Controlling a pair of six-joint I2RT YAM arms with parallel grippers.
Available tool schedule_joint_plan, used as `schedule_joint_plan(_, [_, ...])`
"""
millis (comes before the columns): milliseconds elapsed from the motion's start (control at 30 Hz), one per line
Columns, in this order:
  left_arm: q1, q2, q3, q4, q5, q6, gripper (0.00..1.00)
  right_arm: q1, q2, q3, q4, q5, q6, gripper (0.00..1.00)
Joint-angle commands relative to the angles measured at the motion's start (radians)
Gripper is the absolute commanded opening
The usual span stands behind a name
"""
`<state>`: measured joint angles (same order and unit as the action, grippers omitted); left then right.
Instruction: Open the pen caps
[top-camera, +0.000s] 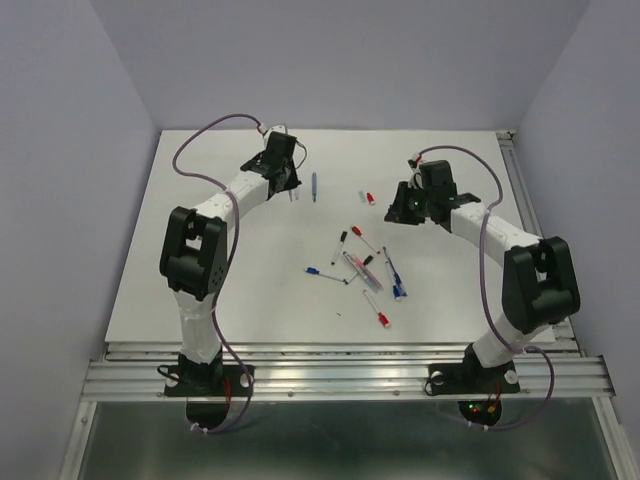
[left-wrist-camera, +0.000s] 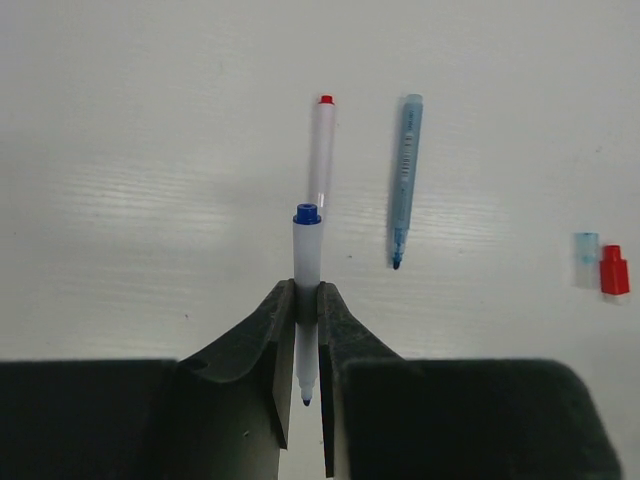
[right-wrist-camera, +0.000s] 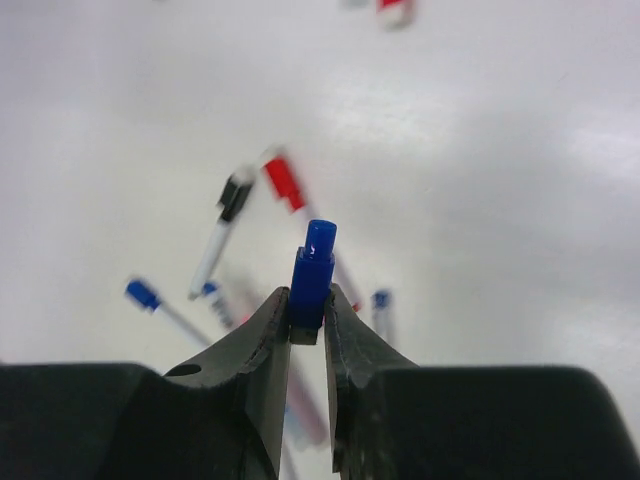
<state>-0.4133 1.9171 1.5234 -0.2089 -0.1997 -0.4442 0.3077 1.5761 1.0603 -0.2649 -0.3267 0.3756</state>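
My right gripper is holding the blue cap and should next move down and outward to the bare table beside the loose red cap (left-wrist-camera: 614, 272) and let go of it, because the pulled-off caps lie together there.
My left gripper (left-wrist-camera: 308, 296) is shut on a white pen barrel (left-wrist-camera: 307, 250) with a blue end; its bare blue tip points back between the fingers. My right gripper (right-wrist-camera: 307, 302) is shut on a stubby blue pen cap (right-wrist-camera: 313, 272), held above the table. In the top view the left gripper (top-camera: 291, 187) is at the back left and the right gripper (top-camera: 399, 209) at the back right, well apart. A loose red cap (left-wrist-camera: 614, 272) and a pale blue cap (left-wrist-camera: 586, 258) lie side by side on the table. Capped pens (top-camera: 365, 270) lie heaped mid-table.
An uncapped blue pen (left-wrist-camera: 405, 180) and a white pen with a red end (left-wrist-camera: 322, 150) lie on the white table (top-camera: 230, 290) beyond the left gripper. Under the right gripper, blurred, are a black-capped pen (right-wrist-camera: 226, 225) and a red-capped pen (right-wrist-camera: 285, 185). Grey walls close in three sides.
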Motion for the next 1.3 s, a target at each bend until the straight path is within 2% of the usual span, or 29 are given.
schedule_joint_plan(0, [0.051, 0.061, 0.142, -0.055, 0.042, 0.125, 0.00, -0.044, 0.137, 0.131, 0.058, 0.143, -0.127, 0.02])
schedule_joint_plan(133, [0.077, 0.166, 0.247, -0.122, 0.045, 0.182, 0.00, -0.082, 0.267, 0.303, 0.009, 0.172, -0.222, 0.05])
schedule_joint_plan(400, [0.096, 0.325, 0.397, -0.201, 0.055, 0.209, 0.00, -0.085, 0.470, 0.498, -0.032, 0.167, -0.314, 0.12])
schedule_joint_plan(600, [0.096, 0.401, 0.442, -0.234, 0.066, 0.194, 0.00, -0.085, 0.556, 0.546, 0.007, 0.085, -0.271, 0.15])
schedule_joint_plan(767, [0.096, 0.404, 0.426, -0.242, 0.071, 0.194, 0.00, -0.085, 0.593, 0.572, -0.014, 0.067, -0.273, 0.20])
schedule_joint_plan(867, [0.096, 0.402, 0.419, -0.244, 0.074, 0.182, 0.07, -0.087, 0.599, 0.569, -0.010, 0.034, -0.264, 0.25])
schedule_joint_plan(900, [0.096, 0.404, 0.419, -0.247, 0.088, 0.180, 0.16, -0.085, 0.602, 0.572, -0.014, 0.012, -0.248, 0.26])
schedule_joint_plan(1000, [0.096, 0.393, 0.417, -0.254, 0.101, 0.174, 0.29, -0.085, 0.619, 0.587, -0.023, 0.009, -0.222, 0.29])
schedule_joint_plan(1033, [0.096, 0.390, 0.416, -0.254, 0.105, 0.171, 0.32, -0.087, 0.619, 0.589, -0.025, 0.017, -0.213, 0.38])
schedule_joint_plan(1100, [0.096, 0.373, 0.411, -0.259, 0.111, 0.170, 0.40, -0.087, 0.618, 0.598, -0.039, 0.047, -0.195, 0.46])
schedule_joint_plan(1167, [0.096, 0.358, 0.411, -0.261, 0.115, 0.170, 0.42, -0.085, 0.616, 0.607, -0.056, 0.061, -0.191, 0.55])
schedule_joint_plan(1267, [0.096, 0.320, 0.405, -0.261, 0.134, 0.165, 0.47, -0.085, 0.590, 0.600, -0.062, 0.071, -0.179, 0.57])
